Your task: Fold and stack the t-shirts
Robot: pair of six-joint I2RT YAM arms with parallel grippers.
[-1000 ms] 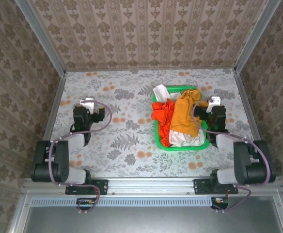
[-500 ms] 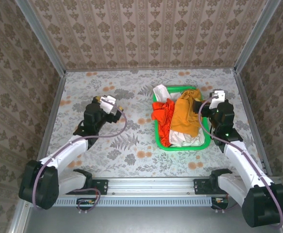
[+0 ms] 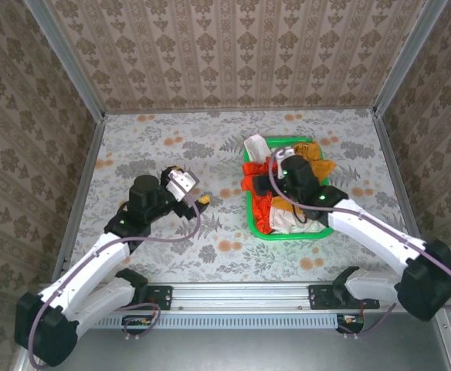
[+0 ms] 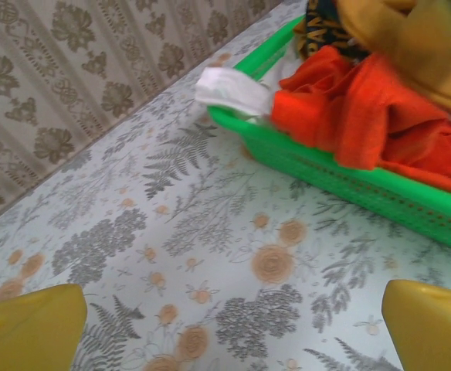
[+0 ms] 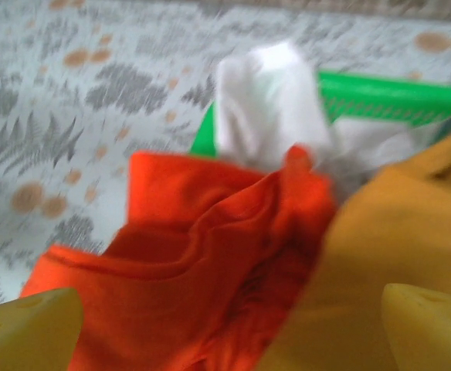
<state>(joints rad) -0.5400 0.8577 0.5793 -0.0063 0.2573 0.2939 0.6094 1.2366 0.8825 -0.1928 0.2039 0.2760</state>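
Observation:
The right gripper moves down to the red-orange shirt [image 5: 194,270] next. It closes on its overhanging fold [image 5: 133,270], since the shirt hangs over the basket's rim, clear of the mustard one.
The t-shirts lie heaped in a green basket [image 3: 253,220]. There is a red-orange one [image 3: 254,184] at its left side, a mustard-orange one [image 3: 320,166] at the right, and white ones at the back [image 3: 256,144] and the front [image 3: 303,222]. My right gripper [image 3: 271,176] hovers open over the pile, above the red-orange shirt [image 5: 194,270], with the mustard shirt [image 5: 399,247] and white cloth [image 5: 268,108] beside it. My left gripper [image 3: 201,199] is open over bare table, left of the basket [image 4: 341,171]. Its view shows the red-orange shirt [image 4: 364,108] and a white shirt [image 4: 229,86] spilling over the rim.
The flowered tablecloth [image 3: 164,147] has free room left of and behind the basket. Patterned walls with metal rails [image 3: 86,166] close in the table at the left, right and back. The basket's rim [image 5: 388,97] stands above the table.
Both arms have unfolded from their rest poses. The left gripper has moved right towards the basket. The right gripper has swung left over the pile. Both stay open.

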